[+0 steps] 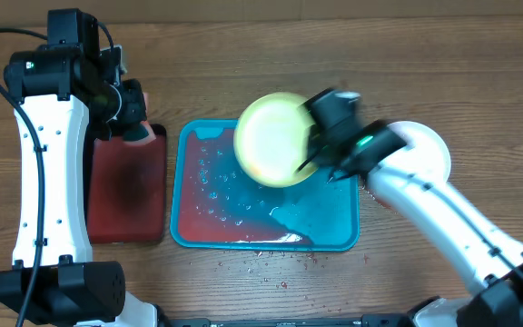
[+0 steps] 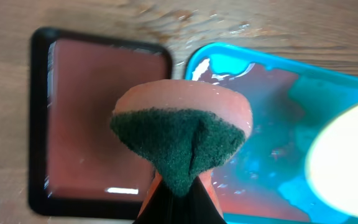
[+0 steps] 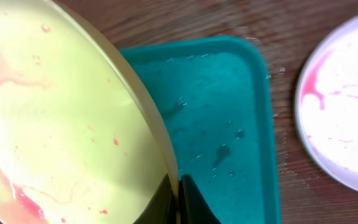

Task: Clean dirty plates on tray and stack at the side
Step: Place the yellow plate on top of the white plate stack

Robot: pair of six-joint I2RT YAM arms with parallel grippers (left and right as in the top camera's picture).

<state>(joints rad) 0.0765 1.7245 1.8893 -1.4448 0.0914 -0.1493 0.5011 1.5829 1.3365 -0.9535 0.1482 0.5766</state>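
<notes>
Next, the right gripper carries the yellow-green plate past the turquoise tray's edge and down onto the pale plate (image 1: pixel 418 153) (image 3: pixel 353 104), which lies beside the tray to stack on.
My right gripper (image 1: pixel 318 145) is shut on the rim of the yellow-green plate (image 1: pixel 275 138) and holds it tilted above the turquoise tray (image 1: pixel 334 238). In the right wrist view the plate (image 3: pixel 61 124) fills the left, with red smears on its face, the fingers (image 3: pixel 178 196) pinching its edge. The tray (image 3: pixel 229 112) lies below. A pale plate (image 1: pixel 429 150) with a red smear lies on the table right of the tray, also in the right wrist view (image 3: pixel 347 106). My left gripper (image 2: pixel 178 199) is shut on a sponge (image 2: pixel 182 140), green pad facing the camera, above the left tray edge (image 2: pixel 204 59).
A dark red tray with a black rim (image 1: pixel 125 195) sits left of the turquoise tray, also in the left wrist view (image 2: pixel 98 118). Reddish water pools in the turquoise tray's front left (image 1: pixel 216 227). Drops of reddish water lie on the wood before the tray (image 1: pixel 271 259).
</notes>
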